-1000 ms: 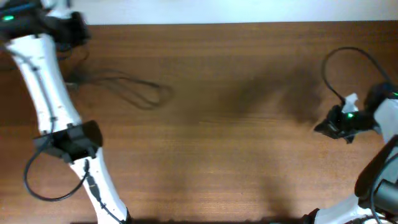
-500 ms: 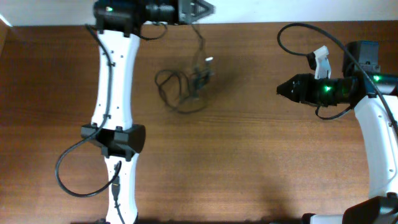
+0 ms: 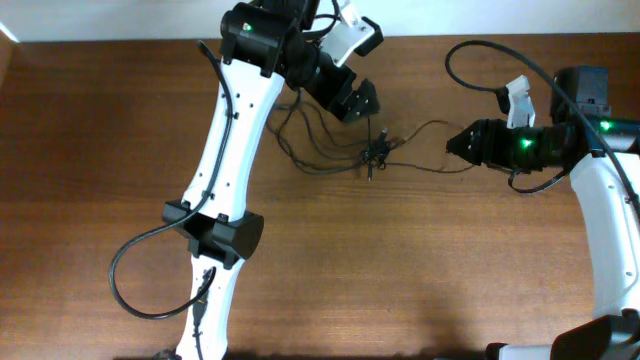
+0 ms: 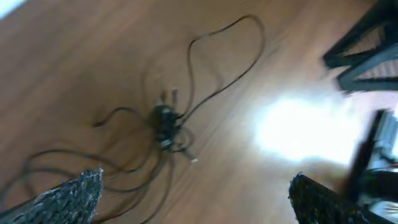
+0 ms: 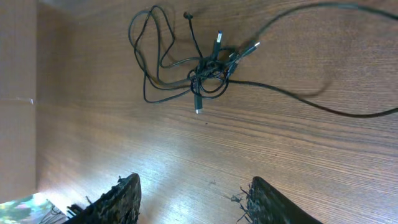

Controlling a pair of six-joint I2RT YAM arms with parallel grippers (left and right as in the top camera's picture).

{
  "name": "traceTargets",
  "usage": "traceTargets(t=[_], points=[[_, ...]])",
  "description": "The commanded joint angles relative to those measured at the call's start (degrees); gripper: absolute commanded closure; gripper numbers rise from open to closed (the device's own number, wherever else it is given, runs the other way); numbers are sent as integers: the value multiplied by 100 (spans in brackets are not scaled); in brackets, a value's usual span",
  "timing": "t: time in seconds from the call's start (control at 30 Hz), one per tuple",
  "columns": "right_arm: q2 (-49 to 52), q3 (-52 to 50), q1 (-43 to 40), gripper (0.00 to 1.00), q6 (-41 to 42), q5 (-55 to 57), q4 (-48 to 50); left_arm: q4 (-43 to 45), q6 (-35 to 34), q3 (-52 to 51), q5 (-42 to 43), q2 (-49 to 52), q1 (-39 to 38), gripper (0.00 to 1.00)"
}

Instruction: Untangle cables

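My left gripper is above the knot (image 4: 165, 124) in the cables, which lies on the tabletop. I will move it down onto the knot next, because the plug ends and cords bunch together there.
The cables (image 3: 375, 153) lie on the wooden table as thin black cords joined in a small knot, with loops (image 3: 305, 140) spreading left and one long strand (image 3: 432, 126) running right. My left gripper (image 3: 366, 104) hovers just up-left of the knot, open and holding nothing. In the left wrist view the knot (image 4: 165, 124) lies ahead of the left gripper (image 4: 196, 199). My right gripper (image 3: 451, 143) points left at the strand's end, open and empty. Seen from the right wrist, the knot (image 5: 208, 74) and its plug ends sit well ahead of the right gripper (image 5: 193, 199).
The table's far edge (image 3: 420, 38) runs close behind the left gripper. A thick black arm cable (image 3: 480, 50) loops above the right arm. The left arm's elbow (image 3: 220, 235) hangs over the table's left middle, with its own cable loop (image 3: 130, 290).
My left gripper swung down-right from the far edge and opened, letting go of the cables. The bundle now lies further right and more spread out. The right gripper's jaws have opened.
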Motion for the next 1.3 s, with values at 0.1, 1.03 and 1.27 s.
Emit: traceTargets(t=[0.1, 1.03, 1.27], points=[[-33, 85, 22, 39, 20, 184, -31, 404, 321, -1152, -492, 98, -61, 24], [-33, 85, 26, 39, 278, 308, -131, 3639, -319, -3652, -1132, 1169, -741, 100], [-33, 85, 214, 39, 280, 46, -37, 1738, -1314, -511, 2376, 1143, 98, 100]])
